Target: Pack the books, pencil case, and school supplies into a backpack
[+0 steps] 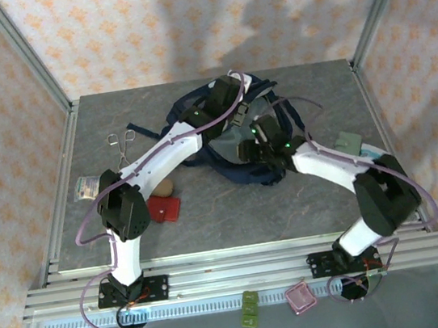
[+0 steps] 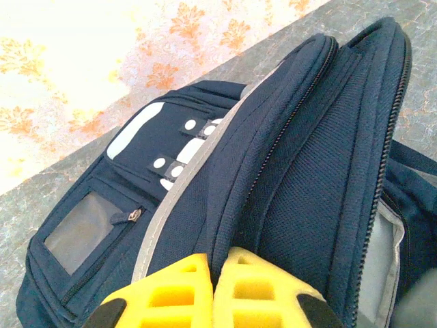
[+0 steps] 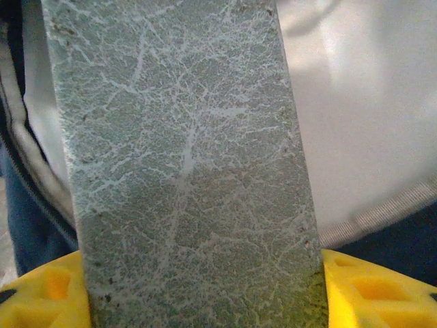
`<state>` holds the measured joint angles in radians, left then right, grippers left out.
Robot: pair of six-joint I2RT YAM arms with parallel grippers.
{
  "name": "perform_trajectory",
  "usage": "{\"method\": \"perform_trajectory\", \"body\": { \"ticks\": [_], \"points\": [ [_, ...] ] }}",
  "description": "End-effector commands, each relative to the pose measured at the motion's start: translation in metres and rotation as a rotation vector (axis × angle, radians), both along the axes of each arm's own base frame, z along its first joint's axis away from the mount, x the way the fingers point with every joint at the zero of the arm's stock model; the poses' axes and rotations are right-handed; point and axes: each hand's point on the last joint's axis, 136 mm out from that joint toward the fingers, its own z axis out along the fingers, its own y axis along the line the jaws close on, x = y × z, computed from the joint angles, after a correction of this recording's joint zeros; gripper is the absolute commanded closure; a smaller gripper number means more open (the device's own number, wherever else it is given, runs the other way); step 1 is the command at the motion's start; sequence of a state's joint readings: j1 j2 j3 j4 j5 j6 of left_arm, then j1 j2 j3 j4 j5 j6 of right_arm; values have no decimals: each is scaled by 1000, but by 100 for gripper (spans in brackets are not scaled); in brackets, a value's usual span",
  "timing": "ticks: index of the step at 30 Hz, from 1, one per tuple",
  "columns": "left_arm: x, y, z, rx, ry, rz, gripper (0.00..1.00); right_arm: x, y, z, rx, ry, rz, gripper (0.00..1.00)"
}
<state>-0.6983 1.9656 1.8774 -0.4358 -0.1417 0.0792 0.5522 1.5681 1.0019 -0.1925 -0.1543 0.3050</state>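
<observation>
My right gripper will push deeper into the backpack's wide-open opening, toward the pale lining (image 3: 362, 102), then release the flat book-like thing inside, because the backpack is open.
The navy backpack (image 1: 196, 114) lies at the back middle of the table, its mouth gaping. My left gripper (image 2: 218, 263) is shut on a fold of backpack (image 2: 287, 178) fabric beside the zipper edge; in the top view the left gripper (image 1: 229, 93) is at the bag's far side. My right gripper (image 3: 205, 294) is shut on a scratched grey-green metal tin (image 3: 184, 164), held at the bag's pale lining (image 3: 362, 102). In the top view the right gripper (image 1: 248, 148) sits at the bag's opening. The tan pencil case (image 1: 163, 190) and the red square item (image 1: 164, 210) lie by the left arm.
Scissors (image 1: 122, 138) lie at the back left and a small clear packet (image 1: 86, 187) near the left edge. A greenish flat item (image 1: 351, 144) sits by the right arm. A pink tray (image 1: 300, 297) and a green piece (image 1: 250, 308) rest below the front rail.
</observation>
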Motion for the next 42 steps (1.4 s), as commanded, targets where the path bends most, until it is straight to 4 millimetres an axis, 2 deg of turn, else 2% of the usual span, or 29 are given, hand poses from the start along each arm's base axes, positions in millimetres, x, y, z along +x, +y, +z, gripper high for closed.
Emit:
{"method": "perform_trajectory", "body": {
  "ticks": [1, 6, 8, 10, 16, 22, 24, 25, 27, 29, 31, 37, 42],
  "points": [
    [-2, 8, 93, -141, -174, 35, 100, 28, 23, 15, 10, -84, 57, 63],
    [-3, 6, 94, -161, -167, 28, 100, 52, 34, 1, -28, -86, 61, 56],
    [-4, 5, 92, -165, -163, 28, 100, 60, 31, 0, -41, -105, 32, 42],
    [-4, 5, 87, -165, -157, 30, 100, 61, 27, 0, -45, -111, 3, 34],
    [-4, 9, 73, -166, -145, 47, 100, 42, 15, 18, 16, -157, -30, 17],
    [-3, 10, 66, -177, -134, 54, 100, 20, -2, 31, 71, -179, -74, 17],
    [-3, 10, 64, -179, -129, 53, 100, 12, -7, 28, 96, -162, -88, 19],
    [-4, 10, 63, -181, -127, 53, 100, 9, -10, 24, 108, -150, -95, 24],
    [-5, 9, 63, -186, -126, 49, 100, 3, -16, 12, 116, -130, -117, 40],
    [-5, 9, 64, -191, -123, 47, 100, 0, -20, -1, 123, -108, -137, 65],
    [-6, 8, 65, -199, -122, 41, 100, -2, -21, -14, 146, -75, -144, 84],
    [-9, 7, 67, -213, -118, 36, 100, -1, -14, -39, 217, -12, -154, 86],
    [-14, 2, 64, -238, -99, 17, 100, 24, -5, -37, 303, -30, -164, 85]
  ]
}}
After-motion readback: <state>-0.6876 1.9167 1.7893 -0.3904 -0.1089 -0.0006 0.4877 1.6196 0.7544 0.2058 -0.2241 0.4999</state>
